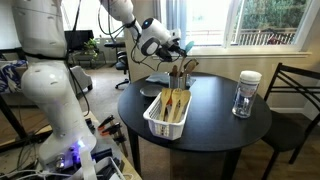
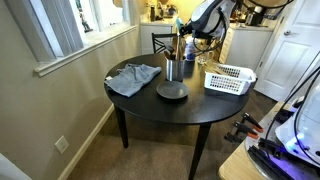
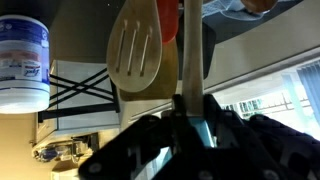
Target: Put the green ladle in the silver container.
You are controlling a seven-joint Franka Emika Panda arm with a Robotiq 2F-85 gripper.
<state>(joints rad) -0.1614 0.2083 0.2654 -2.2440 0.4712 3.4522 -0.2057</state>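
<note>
My gripper next moves down slightly toward the silver container below and releases the blue-ended utensil, as its handle already points down among the wooden utensils.
My gripper hangs over the silver container, which stands on the black round table with tan wooden utensils sticking out of it. In the wrist view the jaws are shut on the slim pale handle of the blue-ended utensil. The utensil shows blue between the fingers and its handle runs away from the jaws beside a wooden slotted spatula. The utensil's blue end is partly hidden. The container itself is hidden in the wrist view.
A white slotted basket holding tan wooden utensils sits near the table's edge. A glass jar with a white lid stands apart. A grey cloth and a black disc lie by the container. One black chair stands at the table.
</note>
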